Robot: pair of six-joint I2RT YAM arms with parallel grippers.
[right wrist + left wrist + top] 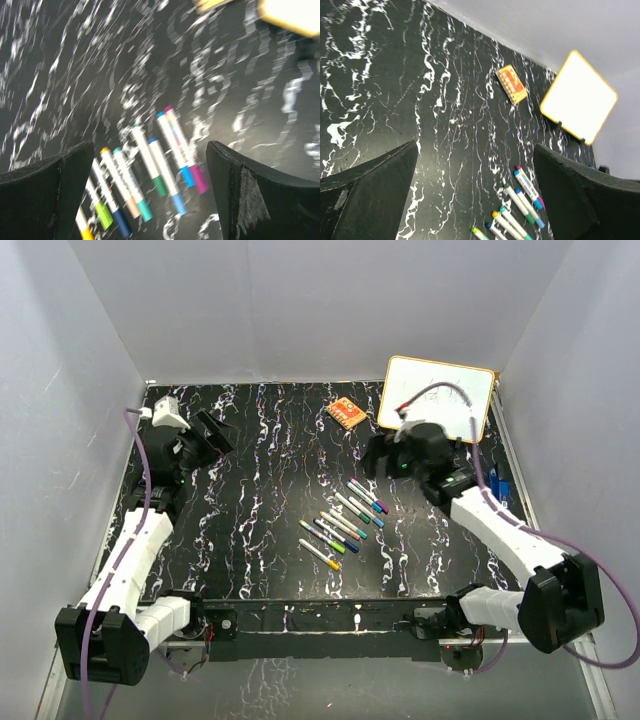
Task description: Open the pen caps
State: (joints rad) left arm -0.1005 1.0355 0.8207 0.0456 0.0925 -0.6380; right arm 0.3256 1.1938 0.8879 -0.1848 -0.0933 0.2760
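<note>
I will next lower my right gripper back toward the base onto the marker's body (324, 558) (82, 224) beside the yellow cap, because that marker is below and back of my gripper, apart from its neighbours.
Several white markers (345, 518) lie side by side in a slanted row on the black marble table, each with its coloured pen cap on. In the right wrist view the caps show purple (199, 179), blue (187, 176), green (160, 185), teal (144, 210) and yellow (86, 232). My right gripper (380, 455) is open and empty, hovering above and behind the row, with the markers between its fingers (265, 195) in view. My left gripper (213, 435) is open and empty, raised at the far left, well away from the markers (520, 207).
An orange patterned block (346, 412) lies at the back centre and also shows in the left wrist view (511, 84). A small whiteboard (436, 397) with a yellow frame stands at the back right. Grey walls enclose the table on three sides.
</note>
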